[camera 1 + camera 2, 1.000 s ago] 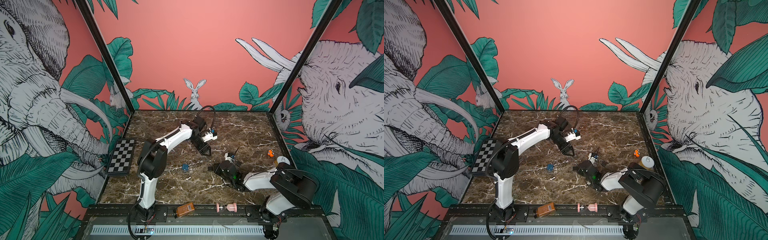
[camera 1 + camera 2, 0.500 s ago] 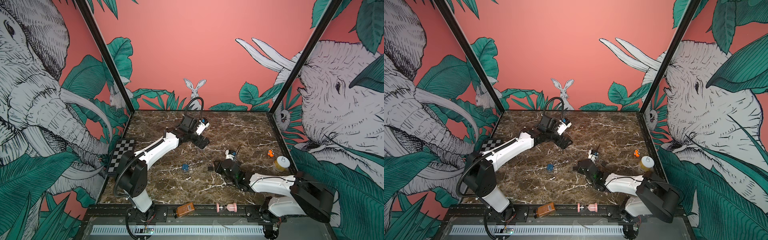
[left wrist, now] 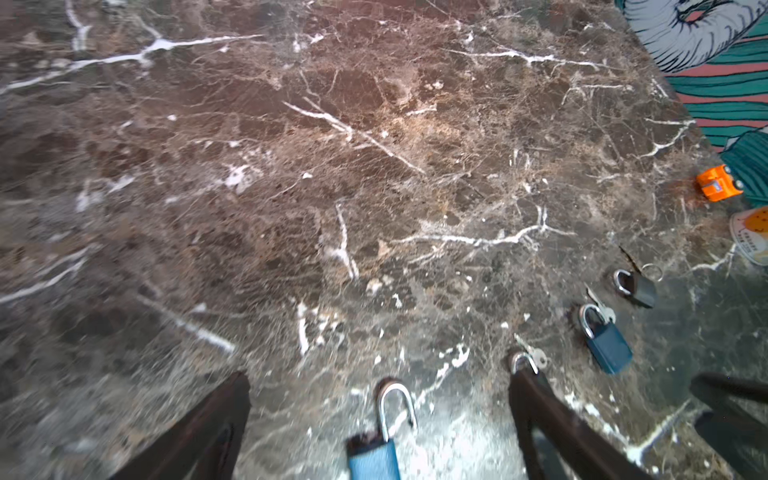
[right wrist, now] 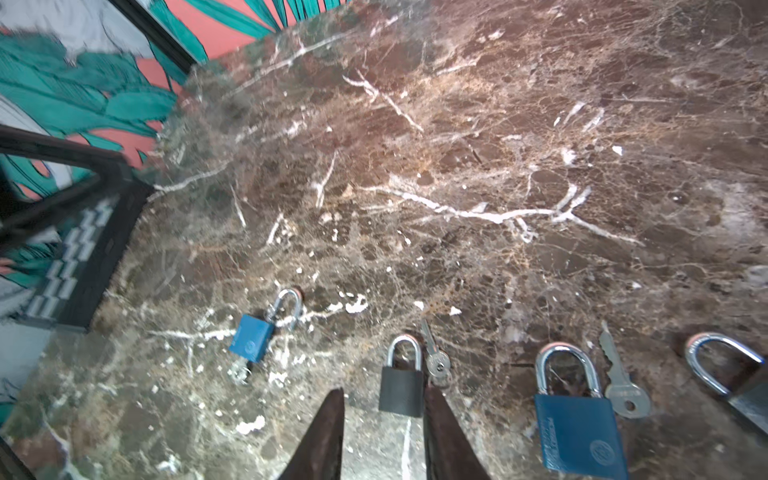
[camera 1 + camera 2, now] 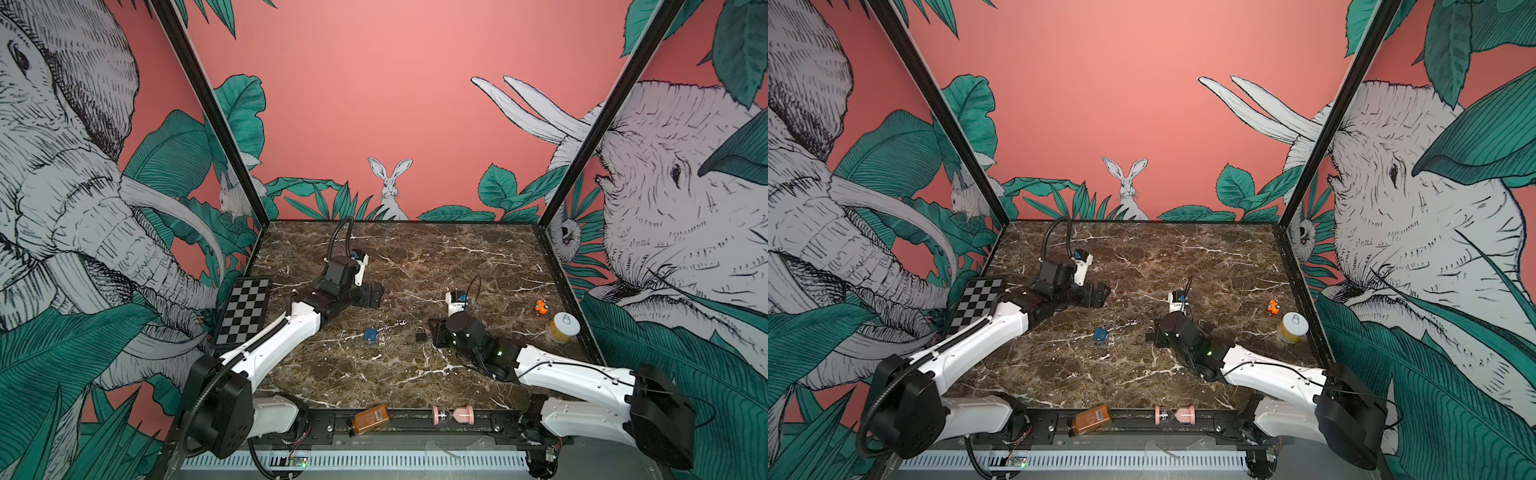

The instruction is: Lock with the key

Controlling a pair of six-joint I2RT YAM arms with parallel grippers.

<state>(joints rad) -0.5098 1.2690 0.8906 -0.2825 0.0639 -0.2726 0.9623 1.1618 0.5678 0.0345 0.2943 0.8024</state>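
I will next move my left gripper down and back around the light blue padlock's body (image 5: 369, 335) (image 3: 374, 464). The body is below and back of my fingers, and the padlock's shackle is open.
A light blue padlock (image 5: 370, 335) (image 5: 1099, 334) lies on the marble with its shackle (image 3: 395, 407) swung open and a key (image 4: 241, 372) in its base. My left gripper (image 3: 380, 372) (image 5: 371, 294) hovers over it, open wide, touching nothing. A black padlock (image 4: 401, 386) (image 5: 421, 333) with a loose key (image 4: 436, 361) beside it lies at the tips of my right gripper (image 4: 384, 392) (image 5: 435, 332). Its fingers stand apart on either side of the padlock's base, holding nothing. A dark blue padlock (image 4: 577, 432) (image 3: 606, 345) and key (image 4: 623, 386) show only in the wrist views.
Another steel shackle (image 4: 723, 370) sits at the edge of the right wrist view. An orange toy (image 5: 540, 306) and a yellow can (image 5: 562, 328) stand at the right edge, a checkerboard (image 5: 245, 309) at the left. A brown bottle (image 5: 371, 419) and a pink hourglass (image 5: 453, 414) lie on the front rail.
My left arm has swung back and to the left, and its jaws have opened wider. My right gripper has stayed by the black padlock, and its jaws have parted a little.
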